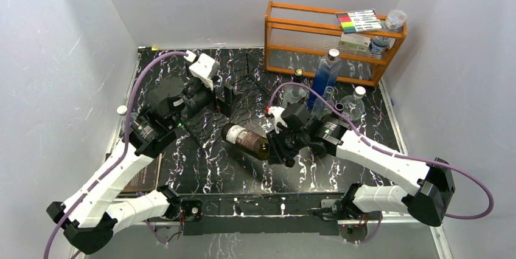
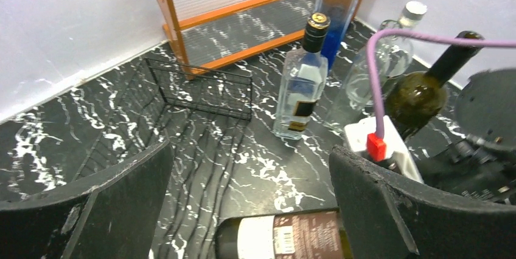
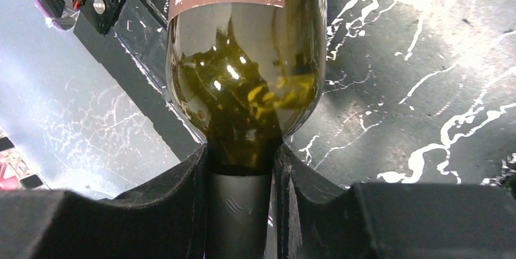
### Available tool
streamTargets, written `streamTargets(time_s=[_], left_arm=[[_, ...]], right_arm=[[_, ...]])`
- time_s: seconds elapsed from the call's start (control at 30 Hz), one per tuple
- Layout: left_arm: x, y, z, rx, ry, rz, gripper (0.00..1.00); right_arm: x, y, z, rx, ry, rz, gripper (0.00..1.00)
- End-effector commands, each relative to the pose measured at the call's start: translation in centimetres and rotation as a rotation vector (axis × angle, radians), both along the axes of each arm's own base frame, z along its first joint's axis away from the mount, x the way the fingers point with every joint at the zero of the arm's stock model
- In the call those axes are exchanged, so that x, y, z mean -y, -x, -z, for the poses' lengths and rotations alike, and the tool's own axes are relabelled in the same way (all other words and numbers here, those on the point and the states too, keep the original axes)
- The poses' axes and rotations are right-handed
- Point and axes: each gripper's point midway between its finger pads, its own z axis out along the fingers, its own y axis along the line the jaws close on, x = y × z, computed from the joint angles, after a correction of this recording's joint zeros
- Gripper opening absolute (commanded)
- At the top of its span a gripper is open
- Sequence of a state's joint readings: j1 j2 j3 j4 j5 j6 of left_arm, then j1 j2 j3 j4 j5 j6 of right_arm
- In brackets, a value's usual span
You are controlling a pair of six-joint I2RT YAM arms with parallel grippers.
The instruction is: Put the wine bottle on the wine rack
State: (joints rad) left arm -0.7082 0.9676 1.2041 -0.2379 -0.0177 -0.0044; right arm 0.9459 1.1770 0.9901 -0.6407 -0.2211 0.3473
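The bottle points at an angle, so my right gripper should next swing to the left in the top view and turn the bottle base-first into the wine rack's end by the book.
The wine bottle (image 1: 246,140) is dark green with a maroon label and is held level, base pointing left, above the middle of the black marble table. My right gripper (image 1: 281,143) is shut on its neck (image 3: 240,210), with the bottle's shoulder (image 3: 243,76) just ahead of the fingers. The bottle's base end shows low in the left wrist view (image 2: 286,238). My left gripper (image 1: 222,98) is open and empty, just behind the bottle's base. The wine rack (image 2: 201,95), thin black wire, lies ahead of it and shows faintly in the top view (image 1: 243,79).
An orange wooden shelf (image 1: 328,40) stands at the back right, holding markers and a jar. In front of it stand a clear bottle with a black cap (image 2: 302,86), a blue bottle (image 2: 336,3), a round clear bottle (image 2: 395,40) and a second dark wine bottle (image 2: 426,89). A dark book (image 1: 143,177) lies at the left edge.
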Motion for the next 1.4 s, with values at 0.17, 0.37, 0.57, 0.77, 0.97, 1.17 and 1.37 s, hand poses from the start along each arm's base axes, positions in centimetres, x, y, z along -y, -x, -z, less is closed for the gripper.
streamTargets(time_s=[0.17,0.37,0.57,0.77,0.97,1.17,1.37], left_arm=[[1.6,0.9,-1.9,-0.070,0.114,0.062,0.98],[0.8,-0.1,-1.7,-0.078,0.106,-0.015,0.98],[0.3,-0.3,-2.1,-0.083,0.096,-0.042,0.98],[-0.2,0.1,-2.2,-0.077,0.103,-0.052,0.98],[-0.3,0.3,-2.1,-0.083,0.105,-0.049,0.98],[-0.5,0.6,-2.1,-0.090,0.101,-0.047,0.98],[-0.6,0.9,-2.1,-0.097,0.105,-0.042,0.98]], right_arm=[[-6.1,-0.8,-3.9,0.102,-0.285,0.015,0.00],[-7.9,-0.9,-3.3,0.087,-0.310,0.028,0.00],[-9.2,-0.5,-2.9,0.084,-0.309,0.016,0.00],[-10.1,-0.2,-2.5,0.098,-0.316,0.011,0.00],[-12.1,-1.2,-1.8,0.153,-0.357,0.074,0.00],[-14.5,-1.6,-1.6,0.198,-0.407,0.122,0.00],[-16.6,-2.6,-0.8,0.253,-0.428,0.171,0.00]])
